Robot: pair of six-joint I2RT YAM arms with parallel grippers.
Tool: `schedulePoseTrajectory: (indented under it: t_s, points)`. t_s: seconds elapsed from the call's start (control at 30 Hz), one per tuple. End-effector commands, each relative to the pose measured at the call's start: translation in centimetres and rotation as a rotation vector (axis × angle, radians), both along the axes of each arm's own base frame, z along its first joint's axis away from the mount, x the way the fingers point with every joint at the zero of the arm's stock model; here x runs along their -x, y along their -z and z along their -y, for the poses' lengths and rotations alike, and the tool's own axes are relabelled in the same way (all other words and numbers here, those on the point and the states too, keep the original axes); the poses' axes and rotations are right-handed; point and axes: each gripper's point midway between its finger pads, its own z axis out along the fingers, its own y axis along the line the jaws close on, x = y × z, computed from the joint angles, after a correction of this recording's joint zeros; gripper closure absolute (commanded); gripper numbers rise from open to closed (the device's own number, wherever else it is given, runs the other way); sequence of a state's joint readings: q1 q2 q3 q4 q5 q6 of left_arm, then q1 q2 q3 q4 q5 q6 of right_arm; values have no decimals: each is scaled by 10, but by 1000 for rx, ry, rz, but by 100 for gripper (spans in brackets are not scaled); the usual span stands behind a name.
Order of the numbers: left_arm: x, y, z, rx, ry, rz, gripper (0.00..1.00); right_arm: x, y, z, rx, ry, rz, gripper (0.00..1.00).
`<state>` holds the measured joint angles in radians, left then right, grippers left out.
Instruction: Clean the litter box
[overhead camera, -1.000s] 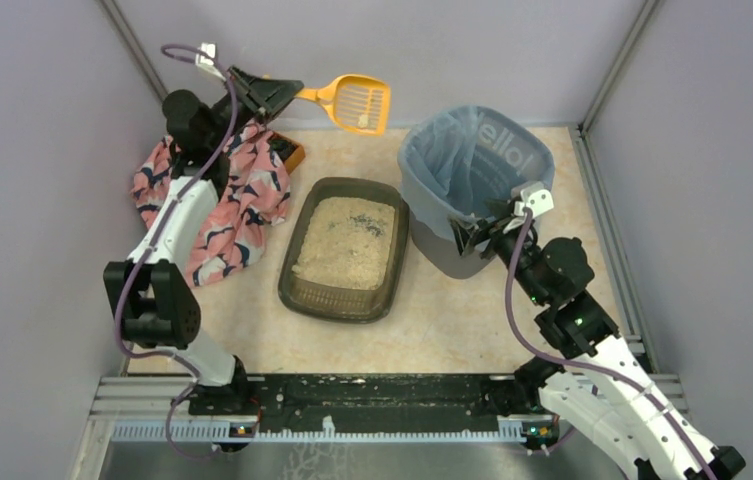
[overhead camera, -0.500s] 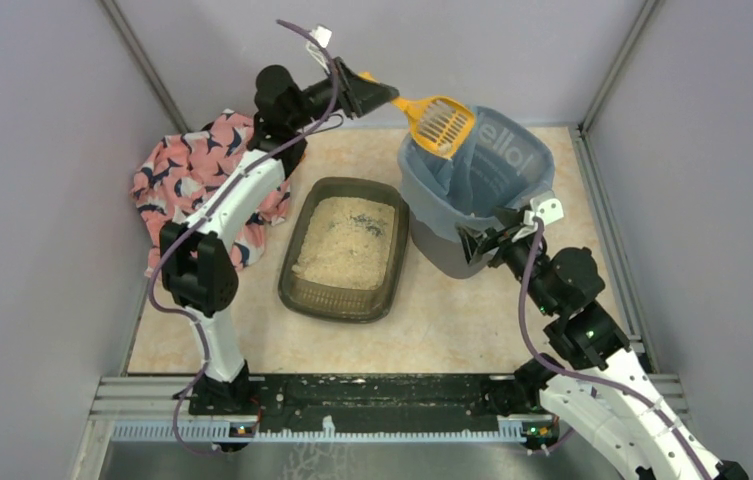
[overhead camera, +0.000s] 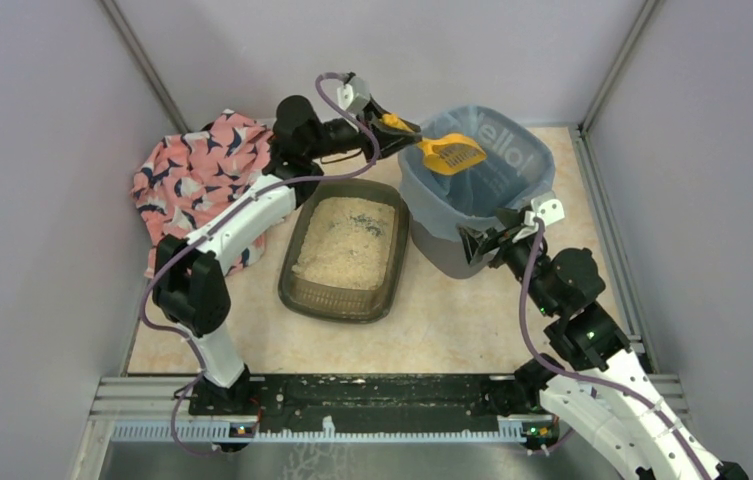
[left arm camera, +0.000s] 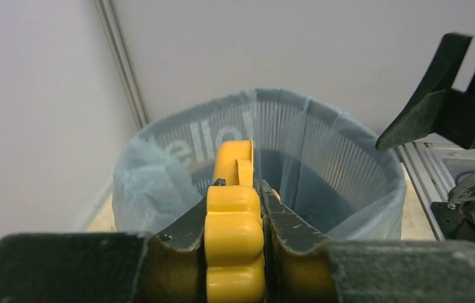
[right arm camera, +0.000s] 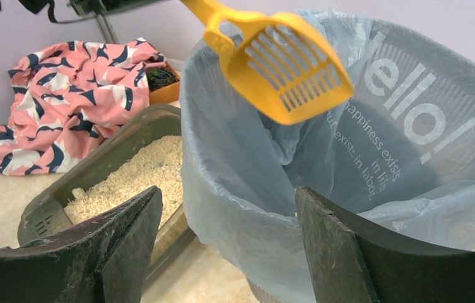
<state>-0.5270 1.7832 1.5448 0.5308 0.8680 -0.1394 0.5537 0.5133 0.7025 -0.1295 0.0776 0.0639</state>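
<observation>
My left gripper will next go left in the top view, then back and down to let go of the scoop onto the beige litter, as the scoop's head hangs empty.
The litter box [overhead camera: 337, 303], a low dark tray of pale beige litter, lies mid-table; its rim [right arm camera: 105, 158] also shows in the right wrist view. My left gripper [overhead camera: 392, 125] [left arm camera: 240, 186] is shut on the handle of the yellow scoop [left arm camera: 234, 233]. The slotted scoop head [overhead camera: 450, 153] [right arm camera: 285, 69] hangs tilted over the grey bin [overhead camera: 432, 240] [left arm camera: 373, 170] with its blue bag, and nothing shows in it. My right gripper [overhead camera: 482, 240] [right arm camera: 228, 192] is open at the bin's near-left rim, with the bag edge [right arm camera: 241, 189] between its fingers and not pinched.
A pink patterned cloth [overhead camera: 192, 185] [right arm camera: 64, 101] lies heaped at the back left, partly over an orange object [right arm camera: 165, 91]. Lilac walls close the table on three sides. A metal rail [overhead camera: 352, 395] with both arm bases runs along the near edge.
My left arm swung right from above the cloth to the bin, carrying the scoop. The pale clump seen in the scoop earlier no longer shows. The right gripper shifted slightly, then held still.
</observation>
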Motion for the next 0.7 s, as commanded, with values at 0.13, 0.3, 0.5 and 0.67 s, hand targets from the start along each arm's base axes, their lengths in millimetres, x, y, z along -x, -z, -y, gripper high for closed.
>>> schedulePoseTrajectory:
  t_s: [0.13,0.3,0.5,0.67]
  points:
    - [38,-110,-11,220,100,209,100,-3,-3,-1,-14,6,-3,22]
    - [4,-152,-65,393,-95,61,100,1,-5,3,-15,16,1,22]
    - [-23,-107,-180,569,-444,-204,100,2,-6,4,-21,16,7,22]
    - [-8,-47,-221,547,-598,-336,100,0,-4,-1,-22,-2,3,22]
